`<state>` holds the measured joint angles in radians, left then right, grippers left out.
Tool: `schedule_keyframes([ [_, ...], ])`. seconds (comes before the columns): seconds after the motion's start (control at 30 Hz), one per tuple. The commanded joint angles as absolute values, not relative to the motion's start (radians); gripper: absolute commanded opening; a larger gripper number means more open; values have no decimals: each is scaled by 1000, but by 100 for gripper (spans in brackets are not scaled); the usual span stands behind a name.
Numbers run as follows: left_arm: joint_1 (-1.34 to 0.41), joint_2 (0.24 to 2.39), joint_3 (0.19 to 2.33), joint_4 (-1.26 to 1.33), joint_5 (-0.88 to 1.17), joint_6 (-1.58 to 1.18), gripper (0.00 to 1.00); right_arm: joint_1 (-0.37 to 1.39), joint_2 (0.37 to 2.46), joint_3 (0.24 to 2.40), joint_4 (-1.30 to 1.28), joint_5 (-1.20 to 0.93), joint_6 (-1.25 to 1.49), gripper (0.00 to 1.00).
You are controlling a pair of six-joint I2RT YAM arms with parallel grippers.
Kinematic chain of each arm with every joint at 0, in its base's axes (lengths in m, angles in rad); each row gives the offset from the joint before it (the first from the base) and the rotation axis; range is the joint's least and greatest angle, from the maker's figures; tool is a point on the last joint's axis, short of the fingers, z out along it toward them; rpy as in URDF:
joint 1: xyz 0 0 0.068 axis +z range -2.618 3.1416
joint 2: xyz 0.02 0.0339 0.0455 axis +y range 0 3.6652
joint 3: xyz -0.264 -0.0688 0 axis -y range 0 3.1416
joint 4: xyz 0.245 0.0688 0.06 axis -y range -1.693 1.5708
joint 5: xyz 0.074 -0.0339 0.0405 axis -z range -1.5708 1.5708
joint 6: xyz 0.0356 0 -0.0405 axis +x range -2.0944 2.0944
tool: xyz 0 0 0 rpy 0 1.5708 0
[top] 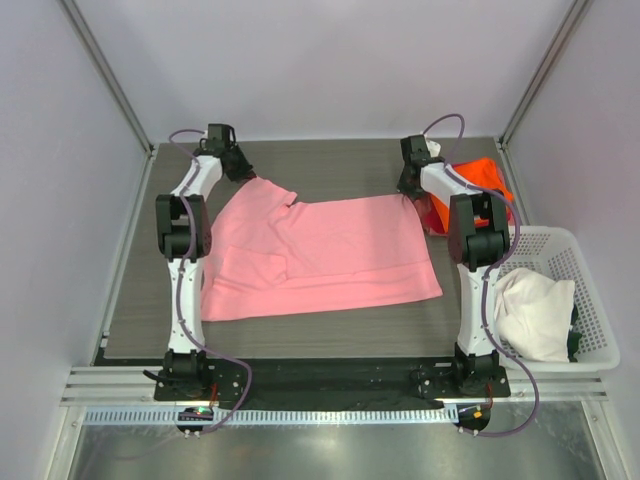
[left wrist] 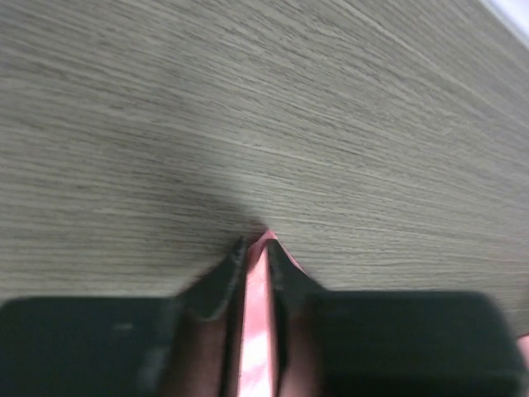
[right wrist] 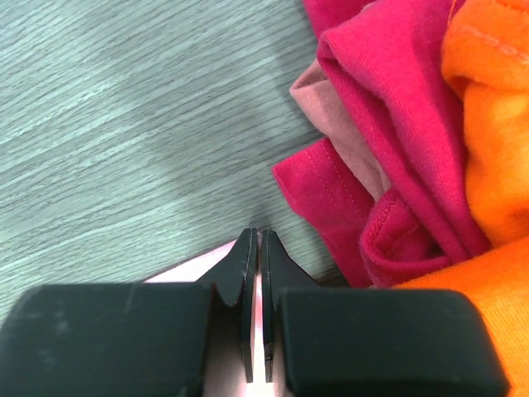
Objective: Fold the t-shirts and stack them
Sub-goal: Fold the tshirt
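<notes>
The light pink t-shirt (top: 320, 255) lies spread, both its far corners pinched, so I need to lift my right gripper back toward the t-shirt's near corner by the basket and let go.
The light pink t-shirt (top: 320, 255) lies spread on the table, with one sleeve folded in at its left. My left gripper (top: 243, 170) is shut on its far left corner; pink cloth (left wrist: 258, 314) shows between the fingers. My right gripper (top: 408, 186) is shut on its far right corner (right wrist: 186, 271). The magenta-red t-shirt (right wrist: 388, 157) and the bright orange t-shirt (top: 485, 180) lie crumpled just right of my right gripper. The cream-white t-shirt (top: 533, 312) sits in the basket.
A white plastic lattice basket (top: 590, 290) stands at the table's right edge. The table (top: 330, 160) is grey wood-grain, walled by a white enclosure with metal posts. A dark item (top: 574, 338) lies beside the cream shirt in the basket.
</notes>
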<state>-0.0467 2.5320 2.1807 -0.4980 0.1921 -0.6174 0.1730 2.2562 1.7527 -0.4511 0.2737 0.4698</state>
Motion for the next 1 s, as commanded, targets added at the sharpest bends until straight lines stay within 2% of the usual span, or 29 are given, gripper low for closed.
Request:
schedule_keyframes([
  [0.0,-58,2583,2210,-560,215,-583,11,176,2253,1801,-457,265,462,1],
  [0.07,-58,2589,2221,-560,216,-581,0,175,2258,1809,-463,265,462,1],
  [0.53,-5,2680,2476,-563,216,-678,0,120,2371,2026,-500,141,554,1],
  [0.67,31,2602,2386,-483,221,-704,0,101,2359,2049,-511,115,552,1],
  [0.8,38,2414,2109,-324,245,-716,0,98,2313,2022,-511,91,534,1],
  [0.97,12,2258,1919,-201,281,-690,0,98,2264,1977,-512,31,537,1],
])
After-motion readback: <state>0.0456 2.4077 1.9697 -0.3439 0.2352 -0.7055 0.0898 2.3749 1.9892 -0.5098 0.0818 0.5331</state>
